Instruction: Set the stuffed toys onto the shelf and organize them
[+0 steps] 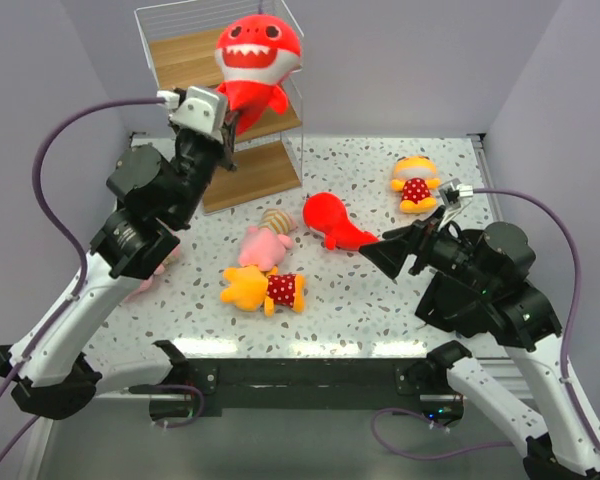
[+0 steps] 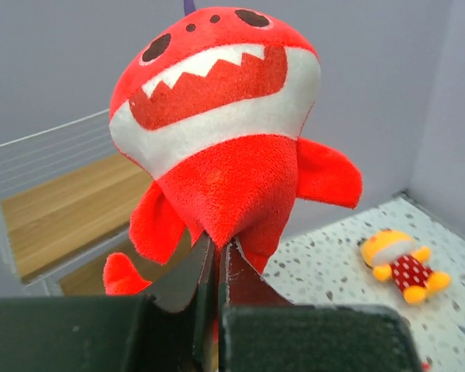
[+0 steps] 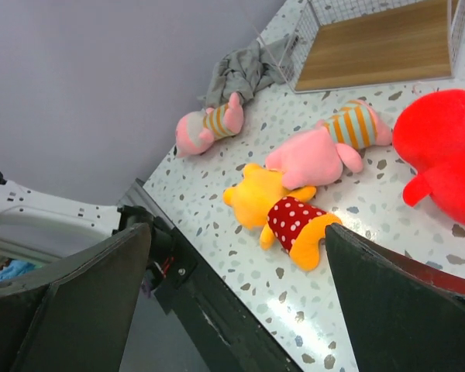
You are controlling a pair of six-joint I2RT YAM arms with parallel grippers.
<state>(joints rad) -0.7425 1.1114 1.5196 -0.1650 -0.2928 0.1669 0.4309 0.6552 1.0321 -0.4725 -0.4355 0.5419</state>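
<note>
My left gripper swings outward to the top board's empty end, to its left in the top view, and releases the shark there next.
My left gripper (image 1: 228, 122) is raised in front of the shelf (image 1: 180, 55) and shut on the lower body of a red shark (image 1: 258, 58), holding it upright in the air; the left wrist view shows the shark (image 2: 217, 116) pinched between the shut jaws. A second red shark (image 1: 335, 222) lies mid-table. A pink striped toy (image 1: 265, 240) and a yellow polka-dot toy (image 1: 265, 288) lie near the front. Another yellow toy (image 1: 415, 183) lies far right. A second pink toy (image 1: 155, 268) is partly hidden by my left arm. My right gripper (image 1: 372, 250) is open and empty, beside the lying shark.
A grey cloth (image 3: 240, 70) lies by the shelf's lowest board (image 3: 380, 43). Purple walls enclose the table on three sides. The table's front edge (image 1: 300, 350) runs just before the yellow toy. The right wrist view shows the yellow toy (image 3: 287, 217) and both pink toys (image 3: 325, 151).
</note>
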